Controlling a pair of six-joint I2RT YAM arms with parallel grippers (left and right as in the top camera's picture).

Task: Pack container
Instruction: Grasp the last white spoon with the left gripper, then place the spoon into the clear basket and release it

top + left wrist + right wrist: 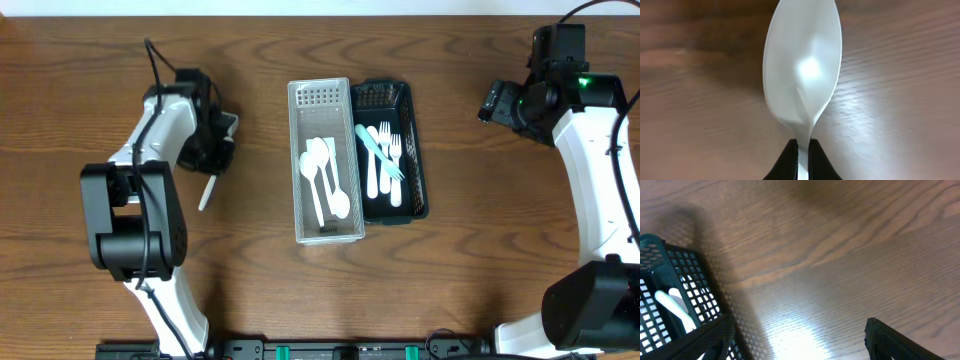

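The white basket already has white spoons in it. Next, I need to lift the spoon with my left gripper and drop it into that basket from above.
My left gripper is shut on the handle of a white plastic spoon at the table's left; its handle end sticks out toward the front. In the left wrist view the spoon's bowl fills the frame above the closed fingers, over bare wood. A white perforated basket in the middle holds three white spoons. A black basket beside it holds white forks and a teal utensil. My right gripper is open and empty at the far right; its fingertips are spread wide.
The black basket's mesh corner shows at the left of the right wrist view, with a white utensil inside. Both arm bases stand at the table's front edge. Bare wood lies between the left gripper and the white basket.
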